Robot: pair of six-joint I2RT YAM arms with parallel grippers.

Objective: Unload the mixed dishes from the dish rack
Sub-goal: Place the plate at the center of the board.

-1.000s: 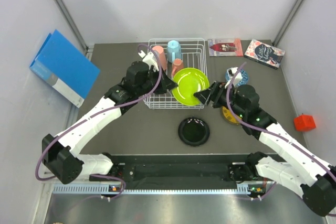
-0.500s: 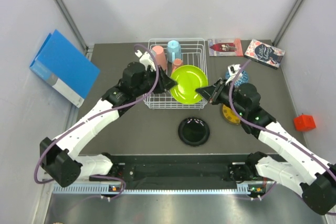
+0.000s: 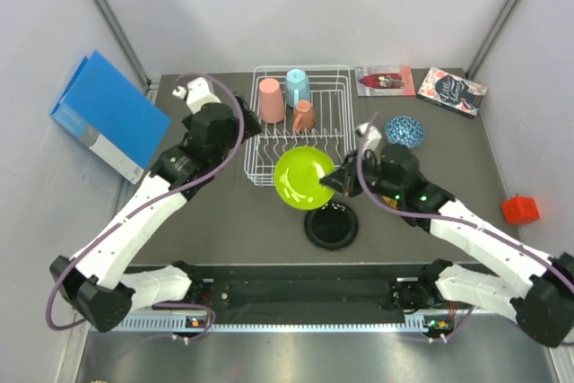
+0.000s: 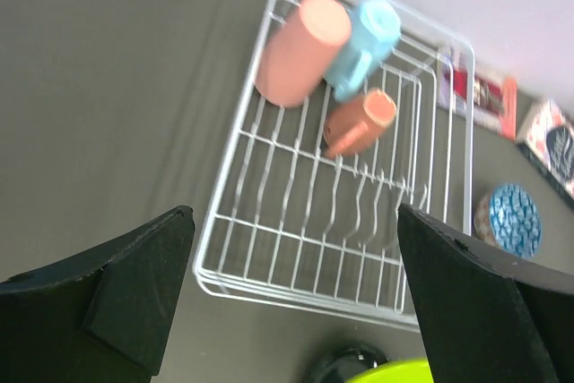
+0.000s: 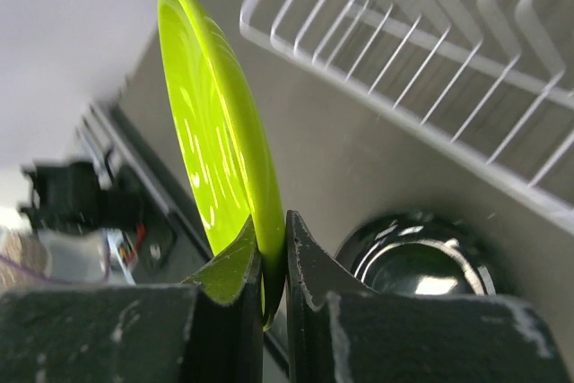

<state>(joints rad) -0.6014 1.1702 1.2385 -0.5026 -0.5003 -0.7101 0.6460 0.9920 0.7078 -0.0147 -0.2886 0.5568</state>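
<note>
My right gripper moves to the empty tabletop beside the black plate next, below and to the left in the top view. There it lowers and releases the green plate's rim.
The white wire dish rack (image 3: pixel 323 136) holds a pink cup (image 3: pixel 270 99), a light blue mug (image 3: pixel 298 87) and a salmon cup (image 3: pixel 304 117). My right gripper (image 3: pixel 339 178) is shut on the rim of the lime-green plate (image 3: pixel 303 177), held nearly flat and face up in front of the rack, just above the black plate (image 3: pixel 331 225). In the right wrist view the fingers (image 5: pixel 309 266) pinch the green plate (image 5: pixel 211 132). My left gripper (image 3: pixel 235 139) stands open and empty at the rack's left side; its view shows the rack (image 4: pixel 224 213) and cups (image 4: pixel 300 51) below. A blue patterned bowl (image 3: pixel 404 131) sits right of the rack.
A blue binder (image 3: pixel 108 116) leans at the far left. Two books (image 3: pixel 384 80) (image 3: pixel 452 91) lie at the back right, and a small red object (image 3: pixel 519 210) sits at the right edge. The right forearm crosses the table right of the black plate.
My right gripper shut on the green plate's rim and moved it toward the front. My left gripper opened, let go of the plate and pulled back to the left.
</note>
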